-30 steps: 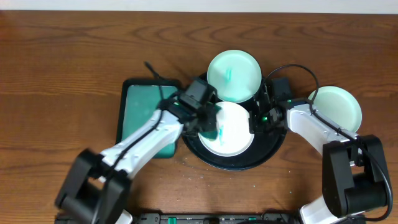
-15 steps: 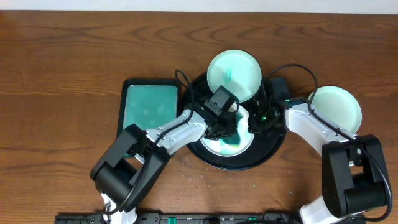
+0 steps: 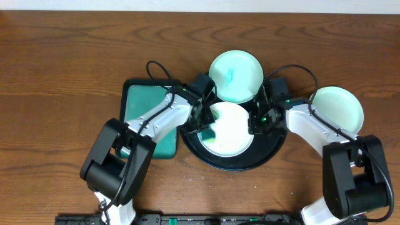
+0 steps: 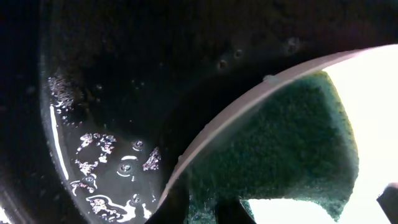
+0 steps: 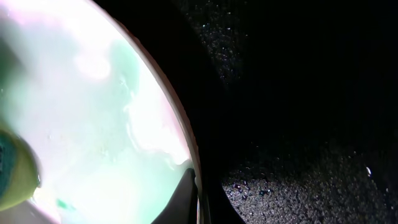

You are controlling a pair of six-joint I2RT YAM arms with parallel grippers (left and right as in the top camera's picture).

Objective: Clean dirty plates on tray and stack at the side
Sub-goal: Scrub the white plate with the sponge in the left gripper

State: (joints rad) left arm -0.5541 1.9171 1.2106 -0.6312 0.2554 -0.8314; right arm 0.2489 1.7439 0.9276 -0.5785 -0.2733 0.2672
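Note:
The left gripper wipes across the plate next, since a smear still marks the plate. Then it lifts and moves over the teal tray's near end [image 3: 164, 147] to release the sponge from above.
A white plate [image 3: 232, 128] lies in the black round tray [image 3: 272, 150]. My left gripper [image 3: 204, 120] is shut on a dark green sponge [image 4: 286, 140] pressed on the plate's left rim; a teal smear [image 3: 209, 134] lies beside it. My right gripper [image 3: 255, 121] is shut on the plate's right rim [image 5: 194, 168], one finger [image 5: 180, 200] inside the plate. A second plate [image 3: 235, 75] with a teal streak rests at the tray's far edge. A third, pale mint plate [image 3: 337, 108] sits on the wood table to the right.
A rectangular teal tray [image 3: 147, 112] lies left of the black tray, under my left arm. The black tray's floor is wet, with droplets [image 4: 93, 162] and water beads [image 5: 298, 180]. Cables loop above both wrists.
My left gripper came down with the sponge, moving it from above the plate's left side to its centre and back to the left rim. The plate's middle is whiter. The right gripper held still.

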